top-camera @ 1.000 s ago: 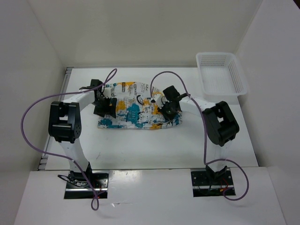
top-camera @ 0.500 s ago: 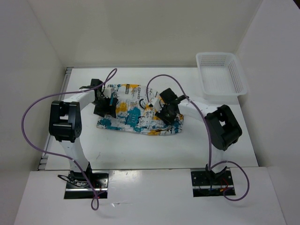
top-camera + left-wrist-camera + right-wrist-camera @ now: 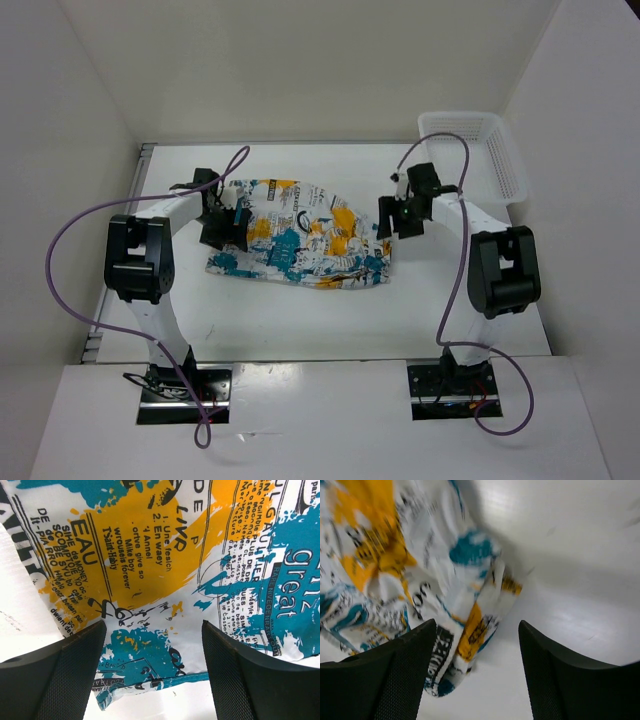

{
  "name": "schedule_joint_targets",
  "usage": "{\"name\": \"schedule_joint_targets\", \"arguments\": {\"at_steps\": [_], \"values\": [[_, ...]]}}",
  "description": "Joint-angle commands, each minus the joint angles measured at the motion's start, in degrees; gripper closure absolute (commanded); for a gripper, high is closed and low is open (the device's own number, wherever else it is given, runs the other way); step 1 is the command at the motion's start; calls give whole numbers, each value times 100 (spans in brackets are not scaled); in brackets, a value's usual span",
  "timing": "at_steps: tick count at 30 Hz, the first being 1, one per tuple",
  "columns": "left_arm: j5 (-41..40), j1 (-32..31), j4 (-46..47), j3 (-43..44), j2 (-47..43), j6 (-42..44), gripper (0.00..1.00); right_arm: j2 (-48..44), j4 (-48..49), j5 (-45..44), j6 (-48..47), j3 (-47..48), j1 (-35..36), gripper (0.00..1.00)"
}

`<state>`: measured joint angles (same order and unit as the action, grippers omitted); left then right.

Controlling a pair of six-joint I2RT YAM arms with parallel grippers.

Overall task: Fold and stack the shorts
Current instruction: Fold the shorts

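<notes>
My right gripper moves down and slightly back next, then closes, since the gathered waistband lies with its bunched edge between the open fingers.
The shorts, white with teal, orange and black print, lie spread and slightly rumpled on the middle of the table. My left gripper hovers open over their left end. In the left wrist view its fingers straddle the teal-hemmed corner of the shorts, gripping nothing. My right gripper stands open just off the right end of the shorts. The right wrist view shows the bunched right edge of the shorts lying between the right gripper's open fingers, loose on the table.
A white perforated basket stands at the back right, partly behind the right arm and its purple cable. White walls close in the table on the left, back and right. Bare table runs along the front.
The right gripper has opened, let go of the shorts and drawn back to the right, off the fabric. The right end of the shorts now lies loose. The left arm has stayed put.
</notes>
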<state>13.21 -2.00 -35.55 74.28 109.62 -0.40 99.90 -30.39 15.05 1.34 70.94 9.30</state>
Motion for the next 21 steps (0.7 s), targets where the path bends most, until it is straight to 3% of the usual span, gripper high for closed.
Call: {"name": "schedule_joint_targets", "arguments": {"at_steps": [1, 10, 16, 20, 21], "values": [[-126, 33, -13, -160, 86, 40, 15, -260, -353, 525, 691, -510, -130, 27], [-240, 33, -119, -107, 86, 40, 14, 293, 173, 570, 744, -722, -130, 25], [-293, 33, -119, -107, 24, 40, 14, 627, 174, 148, 1094, -563, 371, 32], [-346, 33, -119, -107, 24, 40, 14, 680, 174, 42, 1482, -634, 371, 50], [-346, 33, -119, -107, 24, 40, 14, 680, 174, -36, 1535, -634, 371, 65]]}}
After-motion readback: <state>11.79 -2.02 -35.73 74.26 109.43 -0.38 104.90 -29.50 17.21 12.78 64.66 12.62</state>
